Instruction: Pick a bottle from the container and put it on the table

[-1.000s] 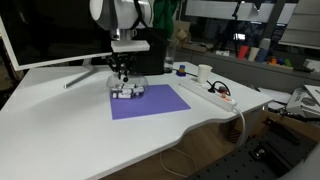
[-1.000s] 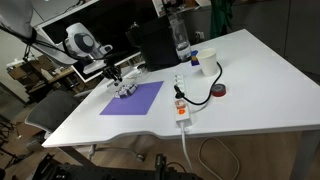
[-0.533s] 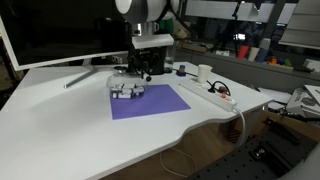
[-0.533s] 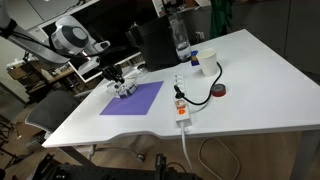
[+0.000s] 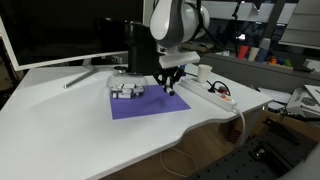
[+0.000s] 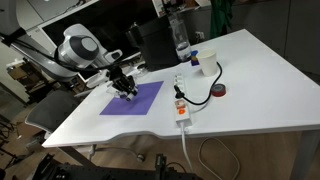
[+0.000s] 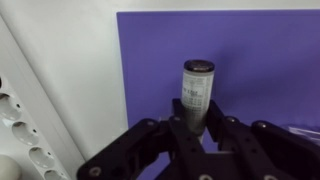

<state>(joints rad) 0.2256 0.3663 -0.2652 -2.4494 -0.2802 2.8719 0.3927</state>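
The bottle [image 7: 196, 92] goes toward the power strip and down onto the mat's bare part next, in my gripper, since that spot lies clear of the container [image 5: 125, 91].
My gripper [image 7: 197, 128] is shut on a small whitish-grey bottle [image 7: 196, 92] with a dark cap, held upright above the purple mat [image 7: 255, 60]. In an exterior view the gripper [image 5: 168, 90] hangs over the right part of the mat [image 5: 145, 104], apart from the low whitish container [image 5: 125, 91] of several like bottles at the mat's far left corner. It also shows in the other exterior view [image 6: 128, 90], over the mat's far end; the container is mostly hidden there. The white table [image 5: 70, 130] carries the mat.
A white power strip [image 5: 216, 92] with a cable lies right of the mat and shows at the wrist view's left edge [image 7: 22, 130]. A monitor [image 5: 60, 35] stands behind. A black box [image 6: 150, 45], a clear bottle [image 6: 180, 40], a white cup [image 6: 196, 61] and a tape roll [image 6: 219, 92] stand nearby.
The arm has swung from above the container across to the mat's right part, carrying a bottle. The container has stayed in place.
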